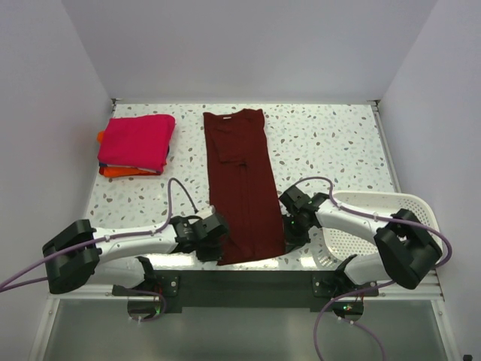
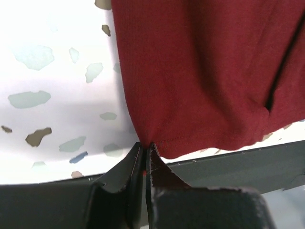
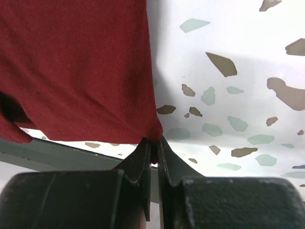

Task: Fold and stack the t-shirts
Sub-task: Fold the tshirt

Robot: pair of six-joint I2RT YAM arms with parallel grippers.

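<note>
I will lift the t-shirt's hem corner in my left gripper outward next, then lower and release it there, as the middle of the still-long maroon strip lies outward.
The dark maroon t-shirt lies folded into a long narrow strip down the middle of the table, collar at the far end. My left gripper is shut on its near left hem corner. My right gripper is shut on its near right hem corner. Both hold the hem near the table's front edge. A magenta-pink folded shirt lies on an orange folded shirt at the far left.
A white slotted basket stands at the near right, beside my right arm. The speckled table ends at a dark front edge just under the hem. White walls enclose the back and sides.
</note>
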